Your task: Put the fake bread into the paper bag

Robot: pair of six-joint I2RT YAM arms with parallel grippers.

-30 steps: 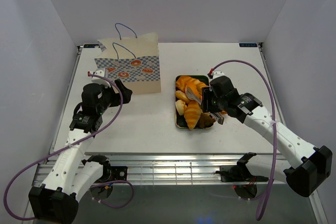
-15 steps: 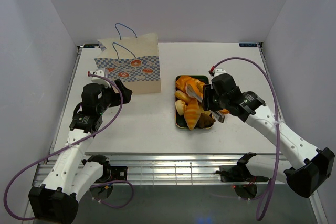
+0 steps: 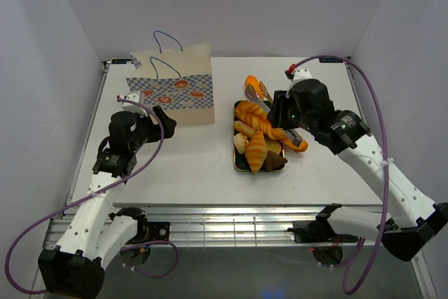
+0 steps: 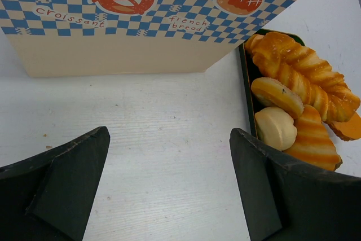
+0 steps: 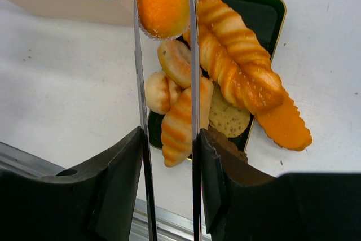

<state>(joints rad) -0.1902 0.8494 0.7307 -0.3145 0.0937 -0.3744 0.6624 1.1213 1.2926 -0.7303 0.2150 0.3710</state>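
Next, my right gripper will rise outward and carry the tongs' tips over the bag's opening [image 3: 172, 65].
The paper bag [image 3: 171, 92] stands at the back left, its checkered band facing my left wrist camera [image 4: 141, 26]. Several fake breads [image 3: 257, 138] lie heaped in the dark green tray [image 3: 236, 162]. My right gripper [image 3: 283, 113] is shut on metal tongs [image 5: 193, 83], and the tongs pinch one orange bread [image 5: 162, 1], held above the tray's far end [image 3: 252, 89]. A long twisted bread [image 5: 237, 55] lies across the tray. My left gripper [image 3: 162, 120] [image 4: 169, 184] is open and empty, low over the table just in front of the bag.
A flat orange piece [image 5: 285, 131] hangs over the tray's right edge. Bare white table lies between the bag and the tray [image 4: 243, 77]. The bag's blue cord handles [image 3: 166, 36] stick up at the back. Grey walls close in the sides.
My right arm has risen and swung toward the back, lifting the tongs with the orange bread up out of the tray. The left arm has not moved.
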